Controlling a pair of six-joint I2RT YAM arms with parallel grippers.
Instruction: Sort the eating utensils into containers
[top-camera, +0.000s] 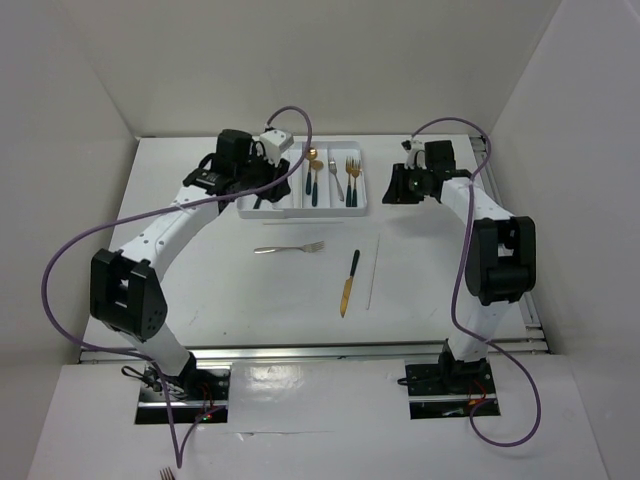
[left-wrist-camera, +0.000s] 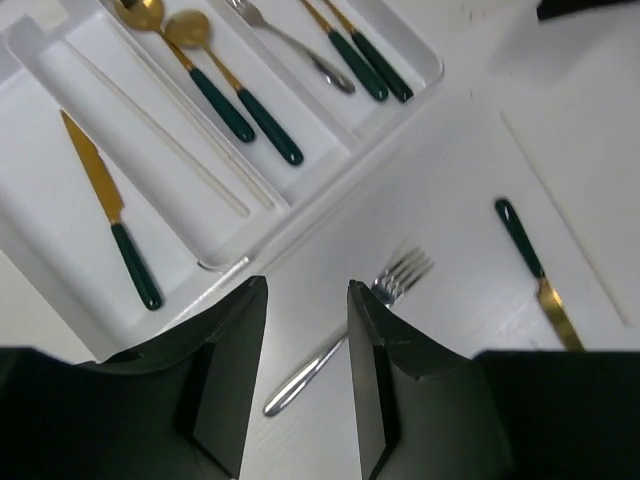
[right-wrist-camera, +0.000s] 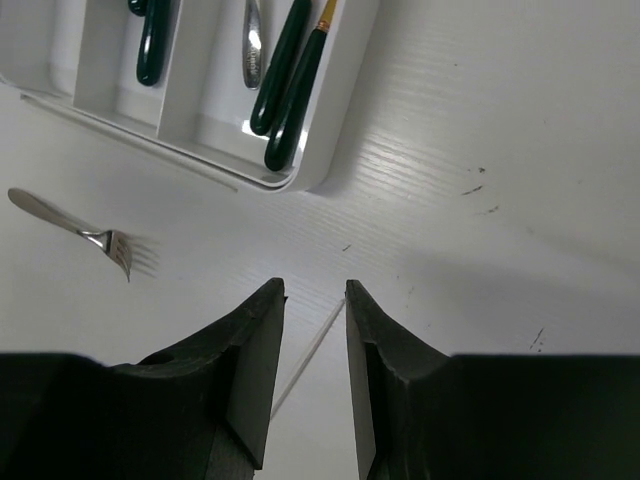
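My open fingers are at a slant to the silver fork's thin handle (top-camera: 284, 249) (left-wrist-camera: 325, 358), so my left gripper will next move back off the white tray and turn as it goes down onto the handle.
The white tray (top-camera: 300, 213) sits at the table's far centre. In the left wrist view its compartments (left-wrist-camera: 385, 118) hold a gold knife with a teal handle (left-wrist-camera: 108, 205), pale sticks (left-wrist-camera: 170, 130), two gold spoons (left-wrist-camera: 215, 85), and a silver fork (left-wrist-camera: 295, 48) beside teal-handled forks (left-wrist-camera: 362, 52). On the table lie a silver fork (top-camera: 290, 247), a gold knife with a teal handle (top-camera: 348, 284) and a pale stick (top-camera: 373, 272). My left gripper (top-camera: 262, 193) is open and empty over the tray's near left edge. My right gripper (top-camera: 393, 186) is open and empty, just right of the tray.
The loose silver fork (left-wrist-camera: 345, 340) lies under my left gripper (left-wrist-camera: 305, 290), with the loose knife (left-wrist-camera: 533, 272) to its right. The pale stick (right-wrist-camera: 305, 355) lies below my right gripper (right-wrist-camera: 315, 290), near the tray corner (right-wrist-camera: 305, 172). White walls enclose the table.
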